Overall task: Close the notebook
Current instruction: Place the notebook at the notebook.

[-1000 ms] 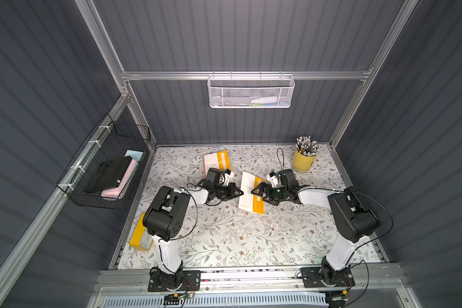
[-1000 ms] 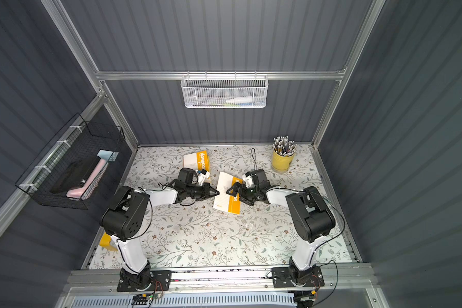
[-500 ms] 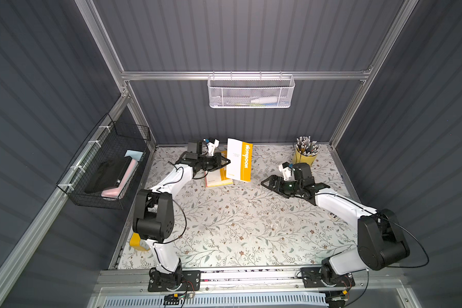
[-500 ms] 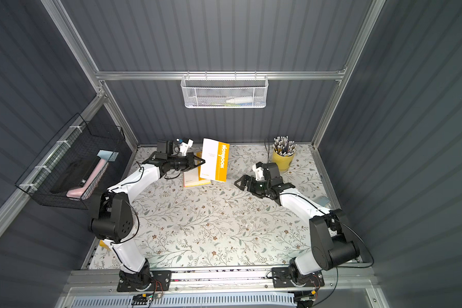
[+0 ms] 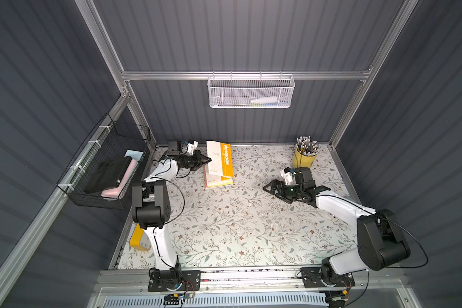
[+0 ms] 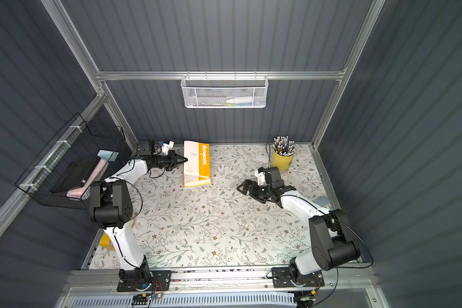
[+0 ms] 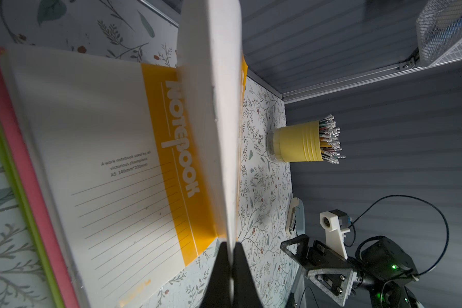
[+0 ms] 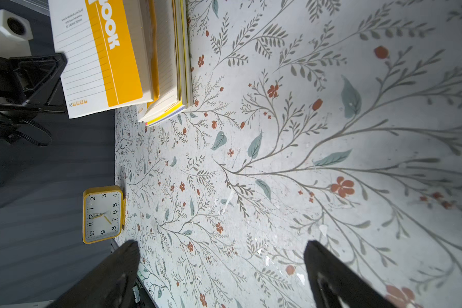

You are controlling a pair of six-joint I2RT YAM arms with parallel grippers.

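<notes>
The notebook in my left gripper is still slanting above the stack, so my left gripper should bring the notebook down onto the printed cover (image 5: 215, 180) (image 7: 107, 154) of the one below it and let go.
The notebook (image 5: 219, 164) (image 6: 197, 163) in my left gripper is at the back left of the floral table, over a stack with pink and green edges. This white and yellow notebook is lifted and slants over the printed cover of the one below it, with its yellow strip to the right. My left gripper (image 5: 210, 160) (image 6: 186, 160) (image 7: 231, 246) is shut on the lifted notebook's left edge. My right gripper (image 5: 268, 188) (image 6: 243, 187) (image 8: 222, 256) hovers open over the table to the right, holding nothing, well apart from the notebook.
A yellow cup of pencils (image 5: 303, 160) (image 7: 296, 145) stands at the back right, just behind the right gripper. A yellow clock (image 5: 139, 238) (image 8: 102, 214) sits at the front left edge. A black wire basket (image 5: 104, 170) hangs on the left wall and a white mesh basket (image 5: 250, 92) on the back wall.
A second ago both grippers were at the notebook in mid-table. In the last half second the left gripper has carried the raised notebook leftward over the stack. The right arm has moved up and away over the last second.
</notes>
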